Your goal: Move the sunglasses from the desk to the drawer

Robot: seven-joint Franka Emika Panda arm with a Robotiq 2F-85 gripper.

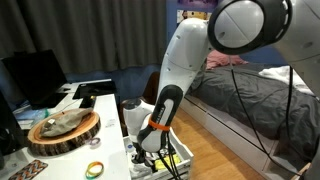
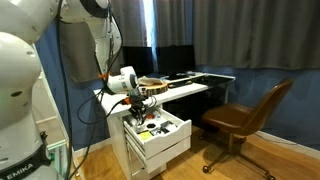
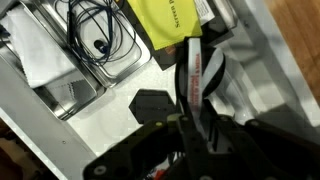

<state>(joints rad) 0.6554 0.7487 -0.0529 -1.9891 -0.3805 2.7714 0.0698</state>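
Observation:
The robot should next lower its gripper into the open drawer onto the drawer's white bottom [image 3: 174, 86] beside the black hexagon to let go of the sunglasses, because that spot is clear of the cables.
My gripper [image 3: 194, 116] hangs low over the open white drawer [image 2: 172, 137] beside the white desk [image 2: 195, 88]. Its fingers stand close together and seem shut on the dark sunglasses. The wrist view is dark and blurred near the jaws. In both exterior views the gripper [image 1: 150, 152] [image 2: 140, 108] is just above the drawer's contents, and the sunglasses are too small to make out. The drawer [image 1: 186, 160] holds cables, a yellow pad [image 3: 168, 22] and white compartments.
A round wooden slab [image 1: 65, 131] and a monitor [image 1: 35, 76] stand on the desk [image 1: 103, 100]. A brown chair [image 2: 246, 115] stands close to the drawer front. A grey-covered bed [image 1: 255, 95] lies behind the arm. Dark curtains hang at the back.

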